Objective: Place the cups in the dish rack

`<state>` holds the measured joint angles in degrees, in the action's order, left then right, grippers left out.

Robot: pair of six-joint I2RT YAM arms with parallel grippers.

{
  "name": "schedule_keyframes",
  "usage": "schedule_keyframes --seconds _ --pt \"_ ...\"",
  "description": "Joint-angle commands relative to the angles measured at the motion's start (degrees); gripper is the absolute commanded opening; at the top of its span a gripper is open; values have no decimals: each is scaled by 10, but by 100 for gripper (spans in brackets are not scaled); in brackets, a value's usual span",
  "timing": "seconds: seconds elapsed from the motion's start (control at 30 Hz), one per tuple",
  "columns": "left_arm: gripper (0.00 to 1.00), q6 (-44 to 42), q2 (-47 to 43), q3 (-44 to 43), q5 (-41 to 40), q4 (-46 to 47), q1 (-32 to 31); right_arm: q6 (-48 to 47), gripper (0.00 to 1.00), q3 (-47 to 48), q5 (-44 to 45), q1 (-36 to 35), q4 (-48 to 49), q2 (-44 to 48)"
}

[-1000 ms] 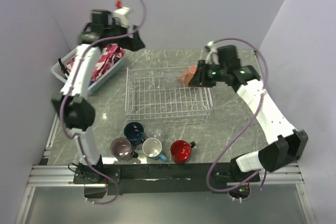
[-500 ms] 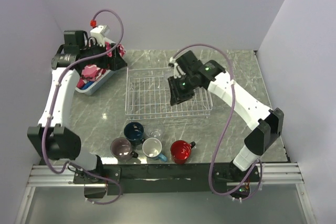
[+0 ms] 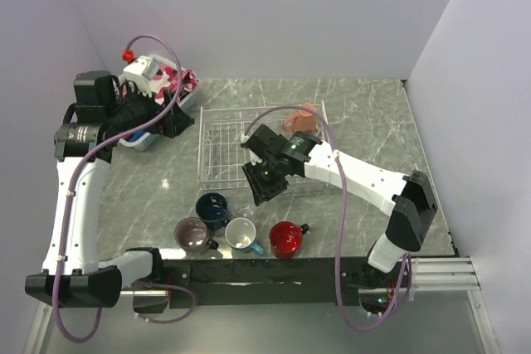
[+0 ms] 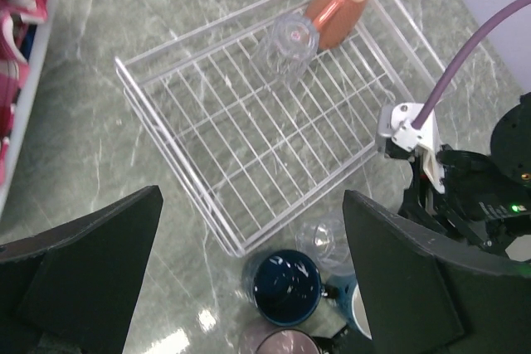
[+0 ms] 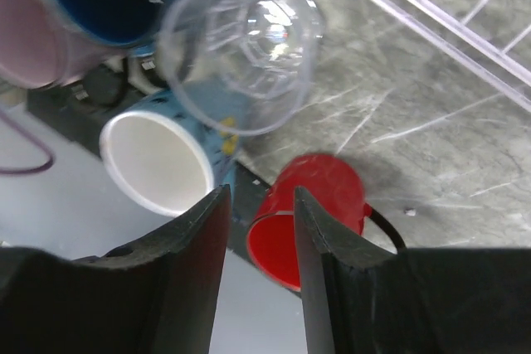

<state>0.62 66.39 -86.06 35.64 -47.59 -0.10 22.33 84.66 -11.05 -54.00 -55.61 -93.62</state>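
Observation:
The right gripper lowers next with its open fingers astride the front glass's rim [image 3: 251, 212] [image 5: 290, 115] on the side by the red mug, since that glass stands below it.
The white wire dish rack [image 3: 217, 155] holds a salmon mug [image 3: 299, 119] upside down at the back right, with a clear glass [image 4: 290, 37] beside it. Navy [image 3: 213, 206], mauve [image 3: 192, 235], light blue [image 3: 241, 234] and red [image 3: 286, 238] mugs and a second clear glass [image 3: 246, 210] stand in front of the rack. My right gripper [image 3: 261, 181] is open and empty, above the rack's front edge; its wrist view shows the glass [image 5: 241, 55] and the red mug [image 5: 311, 213] below. My left gripper [image 3: 172, 115] is wide open and empty, high at the rack's back left.
A white plastic basket [image 3: 143, 140] with pink cloth [image 3: 187, 80] sits at the back left, partly hidden by my left arm. The walls close in on both sides. The black base rail [image 3: 249, 269] lies just before the mugs.
My right gripper let go of the salmon mug, which now lies in the rack, and swung forward-left to the rack's front edge. My left arm swung left and higher.

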Motion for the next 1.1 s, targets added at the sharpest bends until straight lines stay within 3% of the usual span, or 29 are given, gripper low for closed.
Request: schedule_keyframes --seconds 0.0,0.77,0.87,1.07 --pt "96 0 -18 13 -17 -26 -1 38 43 -34 47 -7 62 5" --pt "96 -17 -54 69 -11 -13 -1 76 39 -73 98 -31 134 -77" --pt "96 -12 -53 68 -8 -10 -1 81 34 -91 97 -37 147 -82" --pt "96 -11 -48 41 0 -24 -1 83 17 -109 110 -52 154 -89"
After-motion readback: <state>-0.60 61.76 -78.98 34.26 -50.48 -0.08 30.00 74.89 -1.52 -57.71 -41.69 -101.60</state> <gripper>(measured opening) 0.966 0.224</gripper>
